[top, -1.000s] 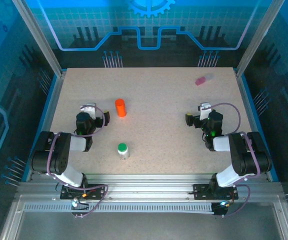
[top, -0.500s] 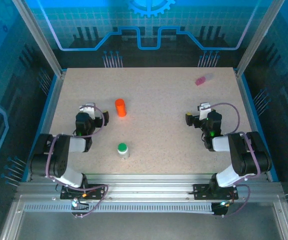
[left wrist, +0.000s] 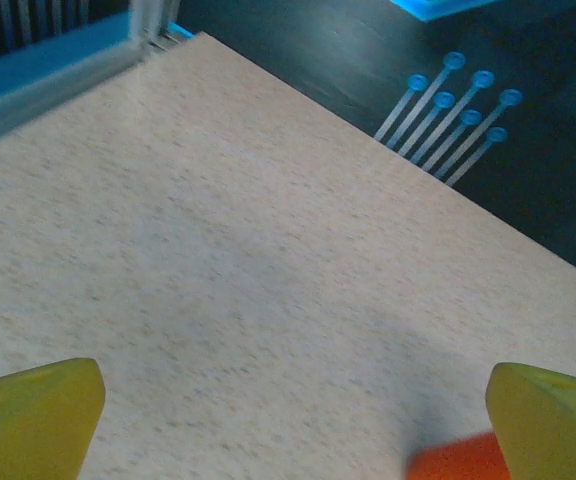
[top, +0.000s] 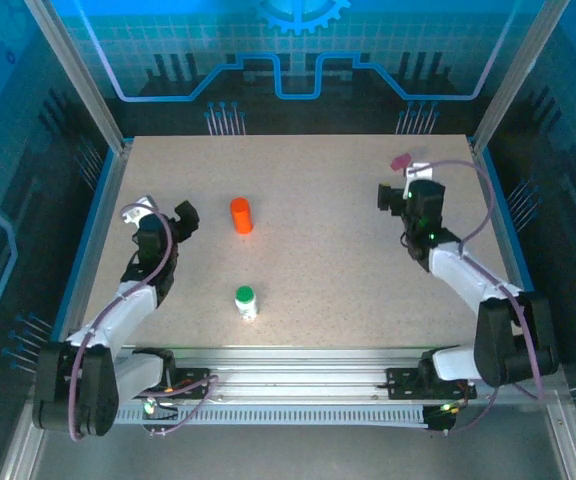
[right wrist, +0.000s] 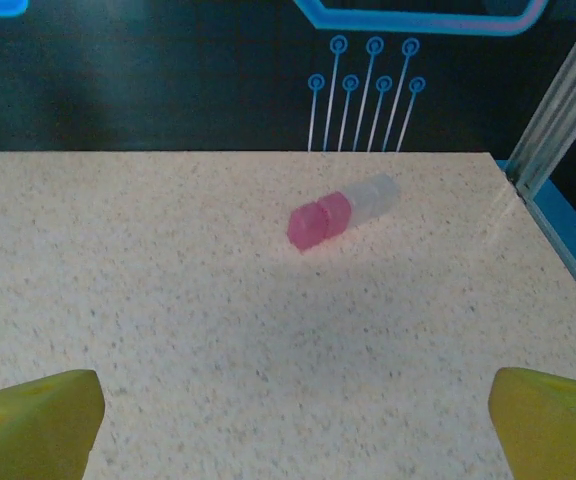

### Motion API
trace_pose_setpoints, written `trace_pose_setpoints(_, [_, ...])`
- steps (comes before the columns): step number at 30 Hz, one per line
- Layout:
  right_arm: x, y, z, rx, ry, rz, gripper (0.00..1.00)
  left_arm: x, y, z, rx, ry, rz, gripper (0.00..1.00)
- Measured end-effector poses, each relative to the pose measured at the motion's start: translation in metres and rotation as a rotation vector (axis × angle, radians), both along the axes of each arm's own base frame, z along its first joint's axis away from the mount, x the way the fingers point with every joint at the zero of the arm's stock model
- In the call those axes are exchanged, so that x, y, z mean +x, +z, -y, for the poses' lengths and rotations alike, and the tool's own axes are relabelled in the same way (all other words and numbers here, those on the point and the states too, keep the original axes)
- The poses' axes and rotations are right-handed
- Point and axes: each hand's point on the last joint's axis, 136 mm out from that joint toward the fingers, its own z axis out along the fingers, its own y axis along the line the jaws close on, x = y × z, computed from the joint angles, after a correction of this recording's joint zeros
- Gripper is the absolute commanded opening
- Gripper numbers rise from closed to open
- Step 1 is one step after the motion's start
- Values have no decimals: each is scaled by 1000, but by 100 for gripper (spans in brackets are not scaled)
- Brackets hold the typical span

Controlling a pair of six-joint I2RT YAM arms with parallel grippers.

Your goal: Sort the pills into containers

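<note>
The pink-tinted container lies slanted. My right gripper will reach outward and down, turning so its open fingers go on both sides of the container's pink-clear middle.
The orange bottle (top: 240, 215) stands upright left of the table's middle, and its edge (left wrist: 456, 460) shows by my left gripper's right fingertip. My left gripper (top: 161, 211) (left wrist: 288, 430) hovers open to the left of that bottle, with bare table between its yellow fingertips. The white bottle with a green cap (top: 245, 300) stands nearer the front. The clear vial with a pink cap (right wrist: 343, 212) (top: 401, 160) lies on its side at the far right. My right gripper (top: 404, 183) (right wrist: 293, 425) is open just short of the vial. The pills are out of view.
Metal frame rails run along the table's left edge (top: 103, 200) and right edge (top: 496, 190), and a corner post (right wrist: 558, 100) stands close behind the vial. A dark blue-lit back wall (top: 288, 70) closes the far side.
Both arms have stretched out from their folded poses. The left gripper swung left and farther out, the right gripper went toward the far right up to the vial. Both stayed open.
</note>
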Motion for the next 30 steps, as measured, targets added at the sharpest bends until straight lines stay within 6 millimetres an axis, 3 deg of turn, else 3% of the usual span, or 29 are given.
trace_pose_setpoints(5, [51, 11, 7, 62, -5, -85, 100, 6, 32, 31, -95, -110, 10, 99])
trace_pose_setpoints(10, [110, -11, 37, 128, -63, -193, 100, 4, 84, 74, -124, -229, 20, 99])
trace_pose_setpoints(14, [155, -33, 57, 190, -127, -250, 100, -6, 106, 87, -143, -276, -26, 99])
trace_pose_setpoints(20, [194, -75, 82, 310, -251, -316, 100, -37, 102, 98, -155, -351, -133, 99])
trace_pose_setpoints(26, [209, -113, 92, 361, -323, -370, 95, -62, 101, 99, -160, -388, -149, 99])
trace_pose_setpoints(30, [219, -127, 96, 377, -351, -378, 90, -66, 92, 100, -163, -393, -168, 99])
